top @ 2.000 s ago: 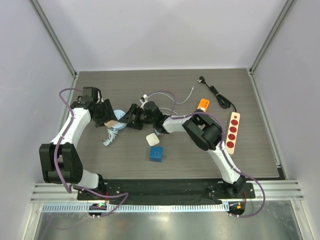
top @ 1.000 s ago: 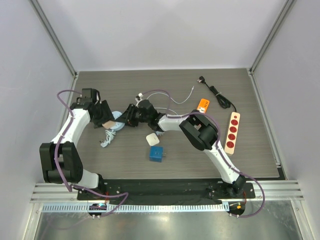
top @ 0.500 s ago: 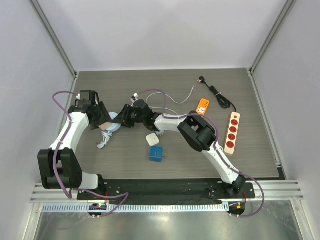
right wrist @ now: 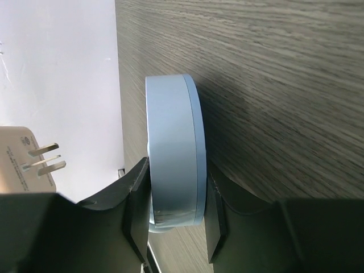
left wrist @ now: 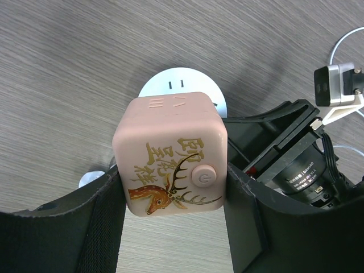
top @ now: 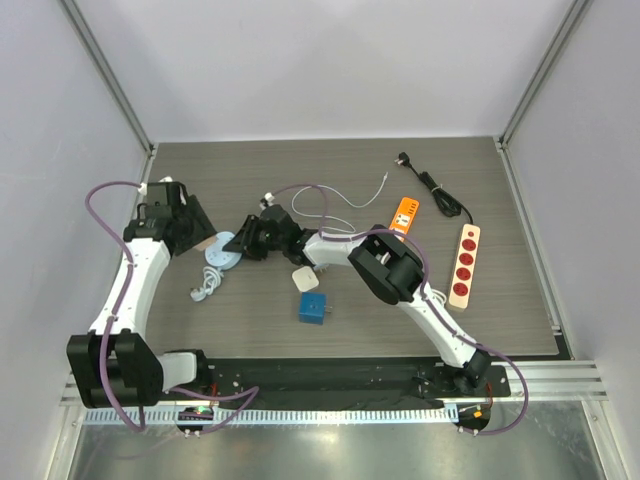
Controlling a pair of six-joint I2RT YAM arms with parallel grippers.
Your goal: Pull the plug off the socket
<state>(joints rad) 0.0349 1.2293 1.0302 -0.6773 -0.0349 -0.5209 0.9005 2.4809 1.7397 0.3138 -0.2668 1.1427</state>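
Observation:
Next, I carry the already separated plug beside the loose cable's bend, right of my left gripper in the top view, then lower and release it.
The plug is a pink cube with a gold deer print, and my left gripper is shut on its two sides. It hangs above and apart from the round light-blue socket, whose slots show bare. In the right wrist view the socket stands on edge with my right gripper shut on it, and the plug shows its bare prongs off to the left. From above, the left gripper is just left of the socket, and the right gripper is on the socket's right.
The socket's white cable trails toward the near edge. A white adapter and a blue cube lie mid-table. An orange adapter, a power strip and a black cord lie at the right.
Both grippers have shifted left. My left gripper has drawn the pink plug up and away to the left, so it now sits apart from the socket held by the right gripper.

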